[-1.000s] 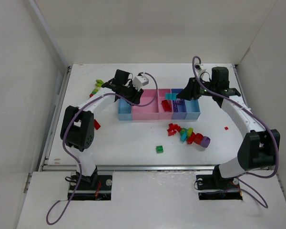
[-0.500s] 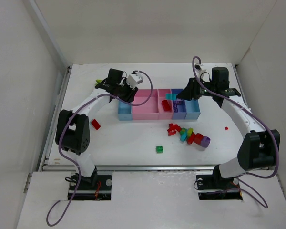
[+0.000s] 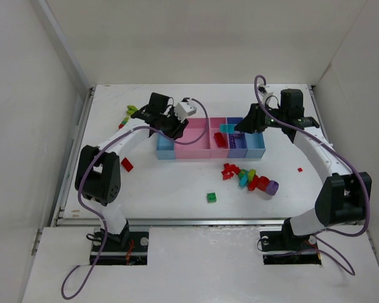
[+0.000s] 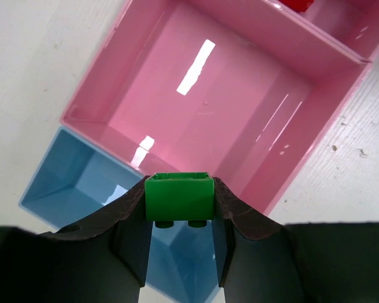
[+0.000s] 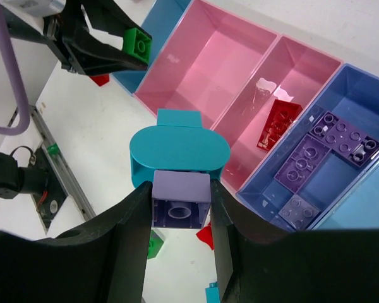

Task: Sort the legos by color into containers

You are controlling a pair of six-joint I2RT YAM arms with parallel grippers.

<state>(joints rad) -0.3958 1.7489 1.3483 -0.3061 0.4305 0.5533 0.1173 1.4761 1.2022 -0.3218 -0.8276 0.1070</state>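
Note:
To get over the light blue tray beside it, my left gripper should lower and shift from the wide pink tray first.
My left gripper (image 4: 179, 197) is shut on a green lego (image 4: 179, 196) and holds it above the near edge of the left light blue tray (image 4: 82, 183), beside the wide pink tray (image 4: 221, 107). In the top view it (image 3: 166, 126) hovers over the left end of the tray row (image 3: 165, 148). My right gripper (image 5: 181, 205) is shut on a purple lego (image 5: 181, 201) with a teal piece (image 5: 180, 151) stuck on it. It hangs above the narrow pink tray (image 5: 303, 69), which holds a red lego (image 5: 278, 123). The purple-blue tray (image 5: 360, 82) holds purple legos (image 5: 306, 158).
Loose red, teal, yellow-green and purple legos (image 3: 249, 178) lie in front of the trays. A green one (image 3: 211, 197) lies nearer, red ones at the left (image 3: 127, 165) and right (image 3: 299, 169). Green and yellow-green ones (image 3: 129, 113) lie at the far left.
My left gripper swung left with the green lego, then came back right over the left end of the trays. My right arm has not moved.

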